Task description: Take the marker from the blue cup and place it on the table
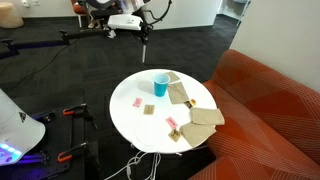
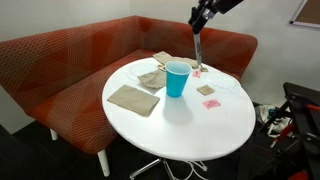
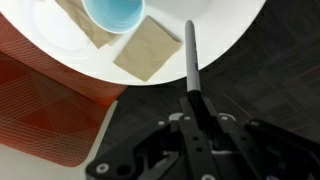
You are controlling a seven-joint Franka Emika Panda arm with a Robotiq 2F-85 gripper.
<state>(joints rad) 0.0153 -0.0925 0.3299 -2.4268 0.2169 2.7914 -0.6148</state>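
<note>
The robot will lower the marker with its gripper to the bare tabletop between the cup (image 1: pixel 160 85) and a pink piece and release it there, because that spot is empty.
My gripper (image 3: pixel 195 100) is shut on the marker (image 3: pixel 190 55), a slim grey stick that points down toward the table's edge. In both exterior views the gripper (image 1: pixel 143 25) (image 2: pixel 203 15) holds the marker (image 1: pixel 146 38) (image 2: pixel 198 45) high above the table, up and away from the cup. The teal-blue cup (image 1: pixel 160 85) (image 2: pixel 176 78) (image 3: pixel 113 12) stands upright on the round white table (image 1: pixel 130 115) (image 2: pixel 190 125) (image 3: pixel 222 30).
Tan flat pads (image 1: pixel 205 117) (image 2: pixel 134 98) (image 3: pixel 148 48) and small pink pieces (image 1: pixel 138 102) (image 2: pixel 212 103) lie on the table. The orange-red sofa (image 1: pixel 270 110) (image 2: pixel 70 65) wraps one side. Dark carpet and stands (image 1: pixel 70 115) are around.
</note>
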